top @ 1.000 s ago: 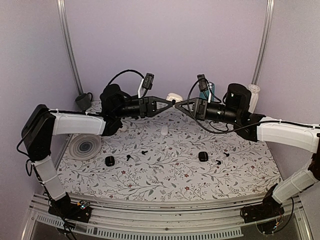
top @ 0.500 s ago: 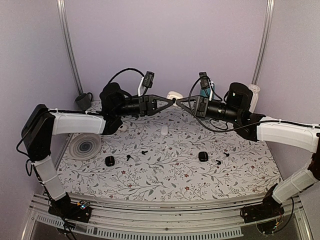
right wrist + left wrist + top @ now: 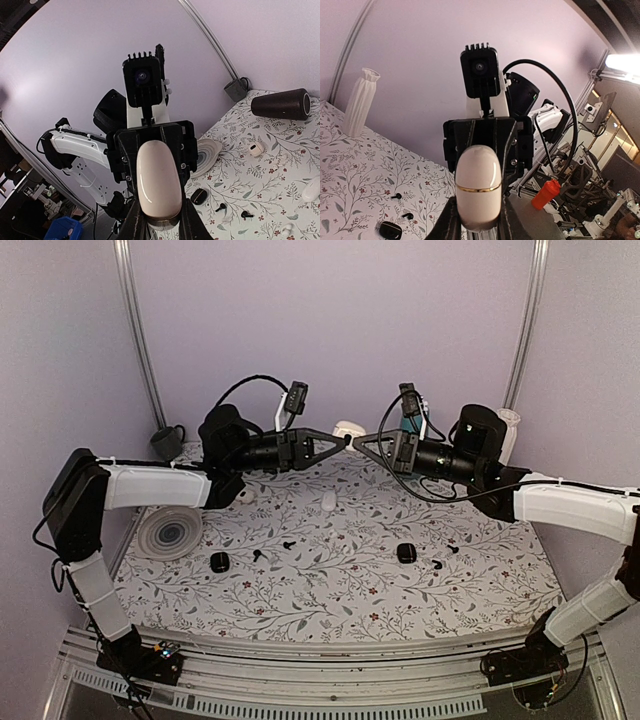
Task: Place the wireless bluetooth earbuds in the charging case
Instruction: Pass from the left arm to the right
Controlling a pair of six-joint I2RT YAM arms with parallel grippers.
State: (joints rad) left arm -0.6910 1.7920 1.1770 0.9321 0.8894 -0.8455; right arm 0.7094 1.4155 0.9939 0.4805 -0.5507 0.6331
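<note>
My right gripper has bare floral cloth below and to its right in the top view, so next I carry the white case down there and release it.
A white oval charging case with a gold seam is held in the air at mid-table between both grippers, lid shut. My left gripper is shut on one end of the case. My right gripper is shut on the other end of the case. Black earbuds lie on the floral cloth below. They also show in the right wrist view and the left wrist view. A small white piece lies under the grippers.
Two black cases lie on the cloth. A ringed plate sits at the left, a dark cylinder at the back left, and a white ribbed vase at the back right. An open white case lies near a black speaker.
Both grippers have risen slightly with the case between them. The right gripper has drawn back a little to the right.
</note>
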